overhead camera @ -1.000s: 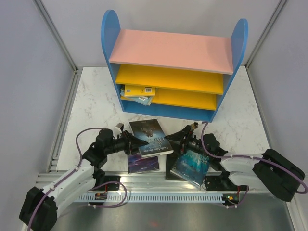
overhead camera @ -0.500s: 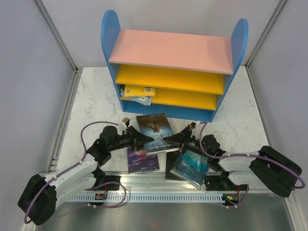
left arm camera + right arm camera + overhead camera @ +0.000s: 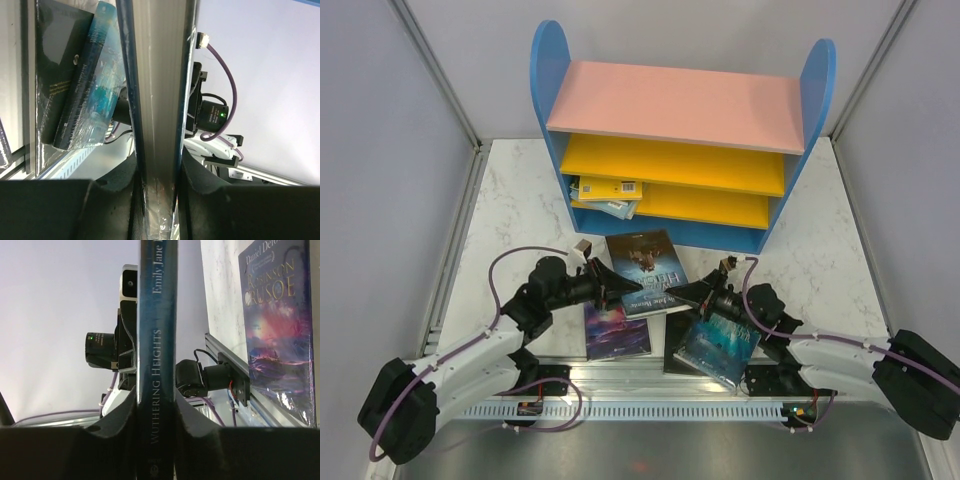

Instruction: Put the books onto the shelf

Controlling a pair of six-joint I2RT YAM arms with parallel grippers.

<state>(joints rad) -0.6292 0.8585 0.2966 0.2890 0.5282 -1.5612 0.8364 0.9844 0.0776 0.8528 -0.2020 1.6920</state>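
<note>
My right gripper turns shelfward next, pushes the book outward onto the lower inner board's empty part (image 3: 722,209), which lies outward of this gripper, and releases.
A dark-covered book (image 3: 645,270), Wuthering Heights, hangs just in front of the shelf (image 3: 675,105), held from both sides. My left gripper (image 3: 625,288) is shut on its page edge (image 3: 157,100), which fills the gap between the pads of the left gripper (image 3: 157,165). My right gripper (image 3: 677,293) is shut on its spine (image 3: 157,365), the right gripper (image 3: 156,400) pads pressing both sides. Yellow and light blue books (image 3: 608,195) lie at the left of the shelf's lower yellow board. On the table lie a purple Robinson Crusoe (image 3: 617,333) (image 3: 277,325) and a teal book (image 3: 718,342) (image 3: 97,90) over a black one (image 3: 675,358) (image 3: 57,75).
The shelf has blue side panels, a pink top board and two yellow-orange inner boards (image 3: 670,165). Grey walls close in the marble table (image 3: 520,215) on three sides. An aluminium rail (image 3: 650,385) runs along the near edge by the arm bases.
The right gripper has closed onto the dark book's spine. The book has shifted slightly toward the shelf and turned squarer to it, with the left gripper still gripping it.
</note>
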